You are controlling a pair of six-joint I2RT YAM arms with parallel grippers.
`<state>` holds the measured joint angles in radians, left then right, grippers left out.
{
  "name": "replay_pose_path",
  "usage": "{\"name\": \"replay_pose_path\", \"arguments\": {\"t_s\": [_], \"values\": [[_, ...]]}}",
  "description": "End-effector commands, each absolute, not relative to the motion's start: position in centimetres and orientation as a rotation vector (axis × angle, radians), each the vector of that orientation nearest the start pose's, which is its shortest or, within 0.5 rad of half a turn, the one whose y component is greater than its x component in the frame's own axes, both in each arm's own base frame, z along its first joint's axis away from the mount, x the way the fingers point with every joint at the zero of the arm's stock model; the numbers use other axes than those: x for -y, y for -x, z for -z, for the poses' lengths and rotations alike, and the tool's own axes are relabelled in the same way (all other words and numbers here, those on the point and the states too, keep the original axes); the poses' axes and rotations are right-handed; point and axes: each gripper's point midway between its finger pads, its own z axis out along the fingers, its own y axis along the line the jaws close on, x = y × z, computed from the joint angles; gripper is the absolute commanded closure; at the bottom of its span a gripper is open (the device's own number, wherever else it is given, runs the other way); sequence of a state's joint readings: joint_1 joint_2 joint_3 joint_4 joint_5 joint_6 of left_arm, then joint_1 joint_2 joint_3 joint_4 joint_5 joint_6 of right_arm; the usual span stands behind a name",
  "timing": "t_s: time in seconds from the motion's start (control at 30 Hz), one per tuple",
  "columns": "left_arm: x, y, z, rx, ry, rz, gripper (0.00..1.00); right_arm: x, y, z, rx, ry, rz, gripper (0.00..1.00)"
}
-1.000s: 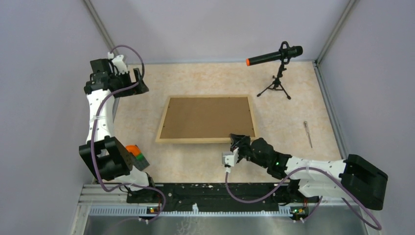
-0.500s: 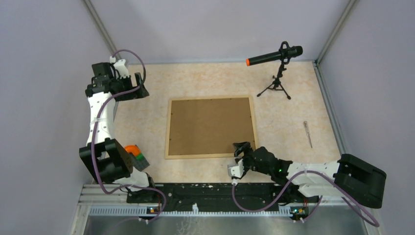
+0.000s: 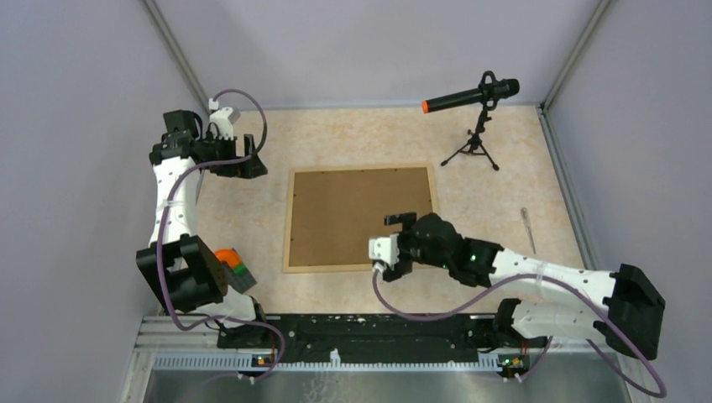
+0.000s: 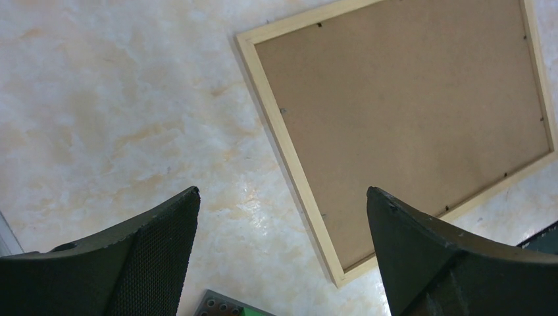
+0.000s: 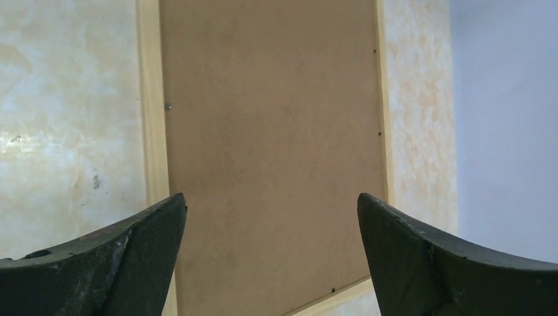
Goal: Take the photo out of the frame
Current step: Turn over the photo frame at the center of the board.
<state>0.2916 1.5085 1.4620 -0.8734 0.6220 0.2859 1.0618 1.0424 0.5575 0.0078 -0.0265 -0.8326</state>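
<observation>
My right gripper moves off the frame (image 3: pixel 353 210) and down onto the screwdriver's handle (image 3: pixel 526 218) next, since that lies below it and to its right in the top view.
The frame (image 3: pixel 353 210) lies flat mid-table with its brown fibreboard back up and its light-wood rim all round. It also shows in the left wrist view (image 4: pixel 408 112) and the right wrist view (image 5: pixel 270 131). The photo is hidden under the backing. My right gripper (image 3: pixel 395 243) hovers open over the frame's near right part and holds nothing. In its own view (image 5: pixel 270 197) the backing lies between the fingers. My left gripper (image 3: pixel 243 161) is open above the table just off the frame's far left corner. Its own view (image 4: pixel 283 197) shows the rim below it.
A microphone on a small tripod (image 3: pixel 474 101) stands at the back right. A screwdriver (image 3: pixel 528 228) lies at the right. A dark grey studded baseplate (image 3: pixel 235 269) with orange and green bricks sits near the left arm's base, its corner visible in the left wrist view (image 4: pixel 227 306).
My right gripper opened and let go of the frame's near edge, then moved up over the backing. The frame settled flat. My left gripper shifted right, closer to the frame.
</observation>
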Motion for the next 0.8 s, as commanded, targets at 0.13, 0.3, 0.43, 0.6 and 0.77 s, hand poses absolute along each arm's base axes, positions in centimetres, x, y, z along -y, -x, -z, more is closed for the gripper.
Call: {"name": "replay_pose_path", "arguments": {"t_s": [0.13,0.3,0.43,0.6,0.77], "values": [[3.2,-34.8,-19.2,-2.314,-0.671,0.509,0.01,-23.3,-24.0,-16.1,-1.824,1.474,-0.294,0.01],[6.4,-34.1,-18.1,-2.269,-0.863,0.474,0.01,-17.1,-25.8,-16.0,-2.064,1.261,-0.239,0.01],[9.0,-33.8,-17.7,-2.210,-0.976,0.476,0.01,-9.8,-26.4,-14.1,-2.307,1.014,-0.190,0.02],[11.6,-33.5,-16.8,-2.171,-1.082,0.480,0.01,0.5,-27.2,-12.5,-2.515,0.643,-0.083,0.05],[13.7,-34.0,-16.8,-2.132,-1.120,0.509,0.01,8.3,-28.7,-11.4,-2.617,0.300,-0.021,0.11]]}}
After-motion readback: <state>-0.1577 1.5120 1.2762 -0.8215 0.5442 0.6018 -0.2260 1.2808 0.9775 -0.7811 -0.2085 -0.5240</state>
